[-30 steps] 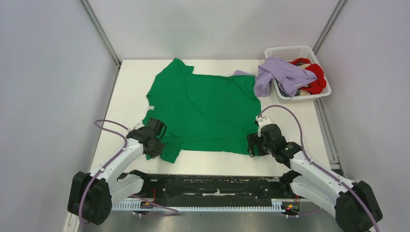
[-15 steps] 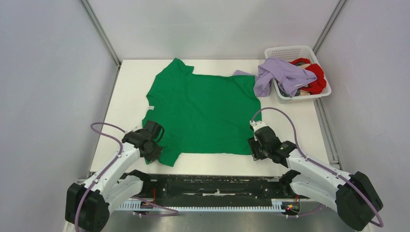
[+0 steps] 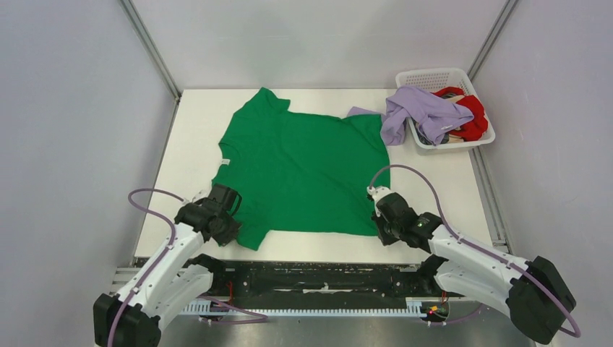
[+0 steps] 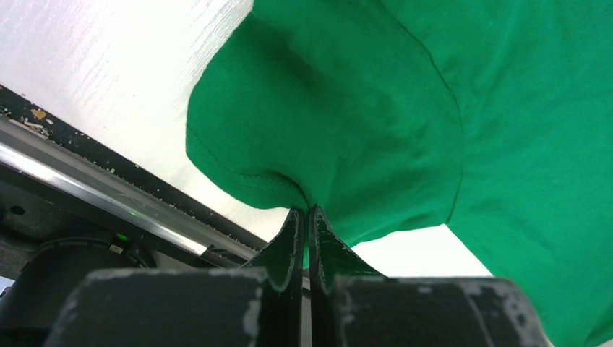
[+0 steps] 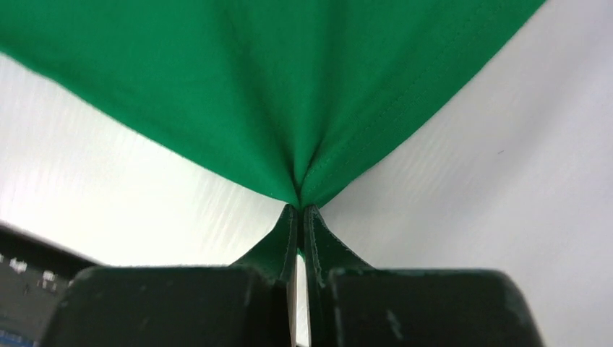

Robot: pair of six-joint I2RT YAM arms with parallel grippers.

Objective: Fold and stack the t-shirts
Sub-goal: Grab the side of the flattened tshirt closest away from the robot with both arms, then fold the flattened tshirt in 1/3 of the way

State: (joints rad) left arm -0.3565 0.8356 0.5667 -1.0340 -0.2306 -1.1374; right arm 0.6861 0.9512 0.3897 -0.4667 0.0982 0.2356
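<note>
The sleeve hem goes outward over the green t-shirt's body (image 3: 264, 202) (image 4: 496, 103) next, laid by my left gripper, since this sleeve sticks out past the body's near edge.
A bright green t-shirt (image 3: 303, 170) lies spread flat on the white table (image 3: 434, 177). My left gripper (image 3: 225, 225) is shut on the hem of its near-left sleeve (image 4: 303, 206), the cloth bunched between the jaws. At the shirt's near-right bottom corner my right gripper (image 3: 381, 225) is shut on the corner (image 5: 300, 202), which puckers into a point. A pale lavender t-shirt (image 3: 419, 112) drapes over the left rim of the basket and onto the table. The red t-shirt (image 3: 473, 116) lies crumpled inside the basket.
A white plastic lattice basket (image 3: 434, 78) stands at the table's far right corner. Grey walls enclose the table on three sides. A black rail (image 3: 311, 278) runs along the near edge between the arm bases.
The right gripper has shut on the green shirt's near-right corner. Both arms have drawn toward the near edge, and the shirt has slid slightly with them.
</note>
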